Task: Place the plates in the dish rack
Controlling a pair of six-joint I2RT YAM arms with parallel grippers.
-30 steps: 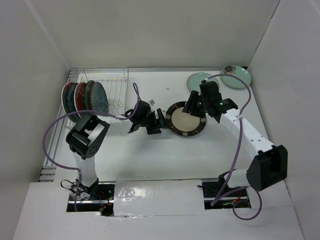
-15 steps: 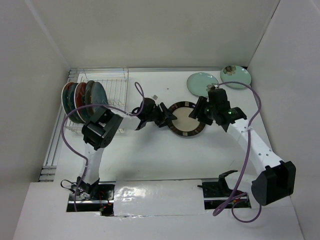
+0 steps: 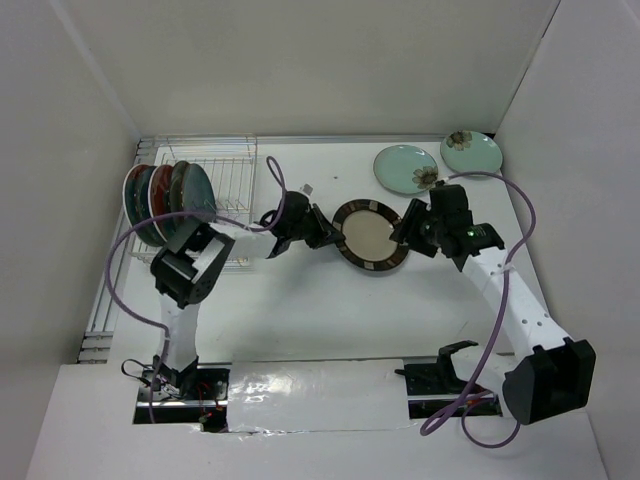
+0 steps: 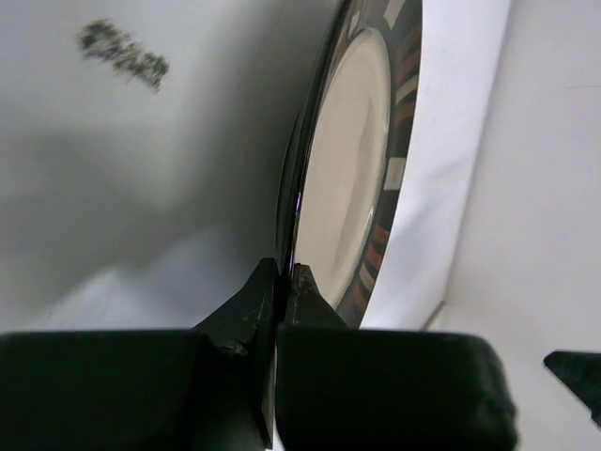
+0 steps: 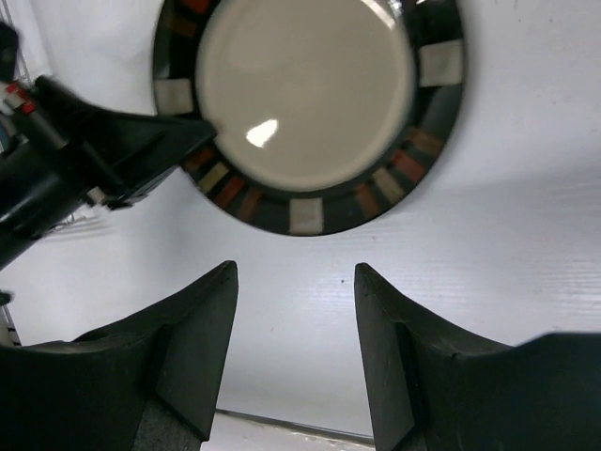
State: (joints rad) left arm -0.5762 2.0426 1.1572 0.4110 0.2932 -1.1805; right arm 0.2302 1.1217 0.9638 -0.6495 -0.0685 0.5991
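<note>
The rack's wires are empty next to the upright plates, so my left gripper should next lift the plate, turn, carry it over the empty slots and go down to let it go.
A cream plate with a dark brown rim [image 3: 369, 236] lies mid-table, and my left gripper [image 3: 327, 231] is shut on its left edge. The left wrist view shows the rim [image 4: 349, 178] pinched between the black fingertips [image 4: 282, 273], the plate seen edge-on. My right gripper [image 3: 408, 233] stands open just right of the plate; in its wrist view the fingers [image 5: 295, 282] hold nothing and the plate [image 5: 305, 99] lies beyond them. Two pale mint plates [image 3: 406, 167] [image 3: 470, 152] lie at the back right. The wire dish rack [image 3: 232, 175] at the back left holds several upright plates [image 3: 165, 192].
White walls close in the table on the left, back and right. Purple cables loop from both arms. The left arm's black gripper body [image 5: 113, 155] shows at the plate's edge in the right wrist view.
My left gripper has reached right to the plate's left edge and shut on it. The right gripper has drawn back to the plate's right side.
</note>
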